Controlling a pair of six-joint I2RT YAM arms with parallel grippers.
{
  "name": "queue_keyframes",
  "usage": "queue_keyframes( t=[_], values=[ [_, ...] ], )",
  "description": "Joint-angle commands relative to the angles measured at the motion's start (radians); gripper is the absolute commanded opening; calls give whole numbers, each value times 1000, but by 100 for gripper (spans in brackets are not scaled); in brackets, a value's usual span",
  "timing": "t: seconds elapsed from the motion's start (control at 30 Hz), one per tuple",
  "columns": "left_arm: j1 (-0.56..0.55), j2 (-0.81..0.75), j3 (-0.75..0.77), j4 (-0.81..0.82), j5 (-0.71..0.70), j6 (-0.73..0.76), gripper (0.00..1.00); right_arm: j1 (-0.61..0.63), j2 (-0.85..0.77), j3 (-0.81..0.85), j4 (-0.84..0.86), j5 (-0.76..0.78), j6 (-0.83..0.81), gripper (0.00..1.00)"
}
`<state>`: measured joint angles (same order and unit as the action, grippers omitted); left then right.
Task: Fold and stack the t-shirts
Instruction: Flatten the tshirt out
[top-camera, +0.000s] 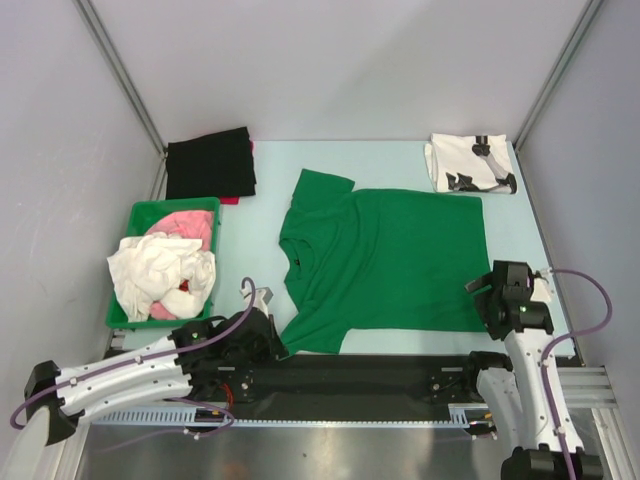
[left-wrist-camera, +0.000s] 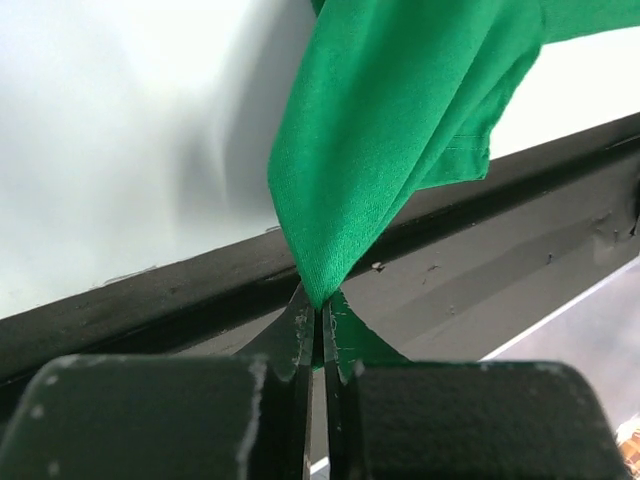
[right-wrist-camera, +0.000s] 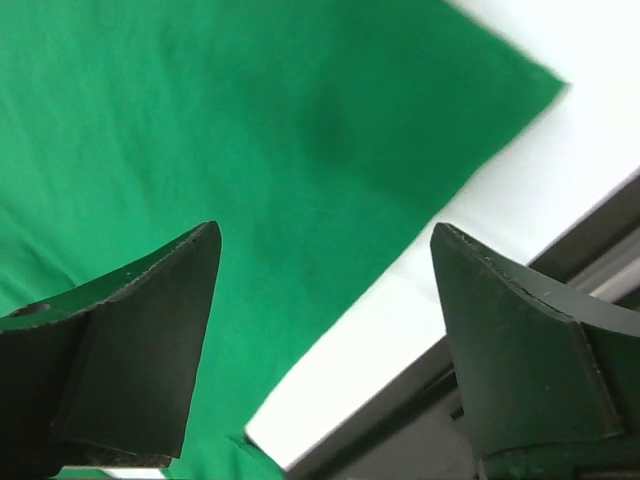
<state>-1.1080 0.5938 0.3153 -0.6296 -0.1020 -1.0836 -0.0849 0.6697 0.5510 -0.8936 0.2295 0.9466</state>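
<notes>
The right gripper moves down and swings to the right in the top view next, since the shirt's near hem corner (right-wrist-camera: 550, 90) lies below it on that side.
The green t-shirt (top-camera: 390, 260) lies spread flat on the table, neck to the left. My left gripper (top-camera: 278, 345) is at the shirt's near-left sleeve corner. In the left wrist view that gripper (left-wrist-camera: 320, 305) is shut on a pinch of the green t-shirt (left-wrist-camera: 400, 120), and the cloth rises from the jaws. My right gripper (top-camera: 488, 300) hovers over the shirt's near-right hem corner. In the right wrist view it (right-wrist-camera: 325, 230) stands wide open above the green t-shirt (right-wrist-camera: 250, 130), holding nothing. A folded white t-shirt with black print (top-camera: 470, 163) lies at the back right.
A green bin (top-camera: 128, 222) on the left holds crumpled white and pink cloth. A folded black cloth (top-camera: 210, 165) lies at the back left. A black rail (top-camera: 380, 375) runs along the table's near edge, close under both grippers. Grey walls enclose the table.
</notes>
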Motion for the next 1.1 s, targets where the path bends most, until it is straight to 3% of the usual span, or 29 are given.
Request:
queue_keyframes(
  t=[0.0,0.3,0.6,0.73,1.07],
  values=[
    [4,0,-7,40,10,-16,4,-15,-25,-23,-64,145,147,91],
    [4,66,-5,122,48,2,3,-88,189,46,-163,292,254,99],
    [4,139,54,123,71,30,1,-278,306,20,-78,237,167,100],
    [4,147,61,120,76,27,0,-346,282,-34,60,192,84,77],
    [4,173,59,120,68,17,0,-351,323,-115,255,117,7,67]
  ],
)
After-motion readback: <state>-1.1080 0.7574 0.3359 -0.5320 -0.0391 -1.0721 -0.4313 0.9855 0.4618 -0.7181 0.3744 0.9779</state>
